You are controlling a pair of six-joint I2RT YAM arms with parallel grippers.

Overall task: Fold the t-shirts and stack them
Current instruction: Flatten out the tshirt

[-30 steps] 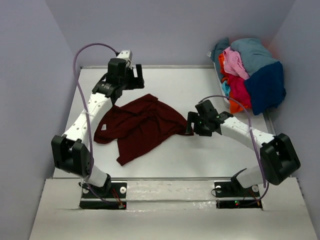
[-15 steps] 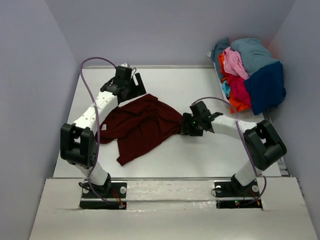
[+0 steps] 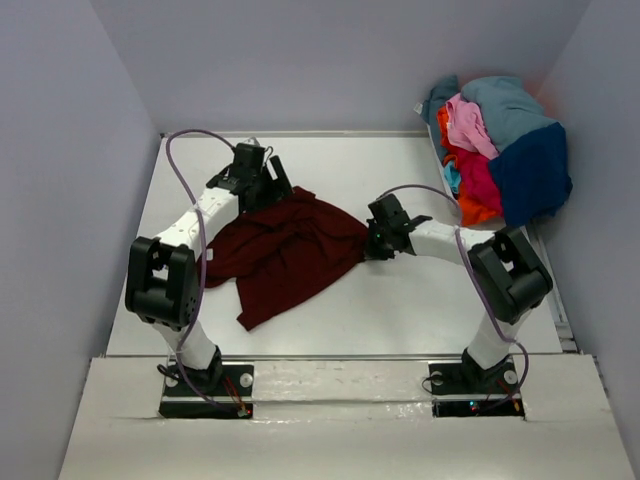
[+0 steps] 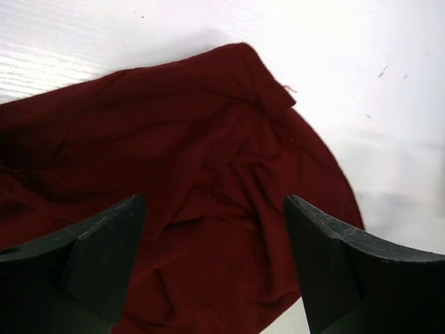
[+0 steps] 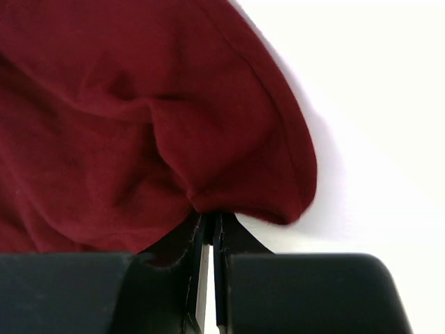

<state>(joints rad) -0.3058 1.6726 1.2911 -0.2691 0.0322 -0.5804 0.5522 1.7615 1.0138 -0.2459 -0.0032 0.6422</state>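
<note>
My left gripper comes down next and closes on a raised fold of the maroon t-shirt (image 3: 283,252) (image 4: 192,186), since that fold lies below and between its open fingers.
A dark maroon t-shirt (image 3: 283,252) lies crumpled on the white table (image 3: 400,310). My right gripper (image 3: 368,246) is at the shirt's right edge, its jaws shut on a pinch of the maroon cloth (image 5: 208,202). My left gripper (image 3: 268,190) hovers over the shirt's far left corner, open, with the maroon fabric (image 4: 215,229) below and between its black fingers (image 4: 104,250). More t-shirts, pink (image 3: 468,125), light teal-blue (image 3: 505,100), navy blue (image 3: 535,170) and bright red (image 3: 475,180), are heaped at the back right.
The heap of shirts sits in a bin at the table's far right edge, against the wall. Grey walls enclose the table on the left, back and right. Purple cables loop over both arms.
The right gripper moved left onto the shirt's right edge and closed on it. The left gripper came forward and down over the shirt's far left corner, staying open.
</note>
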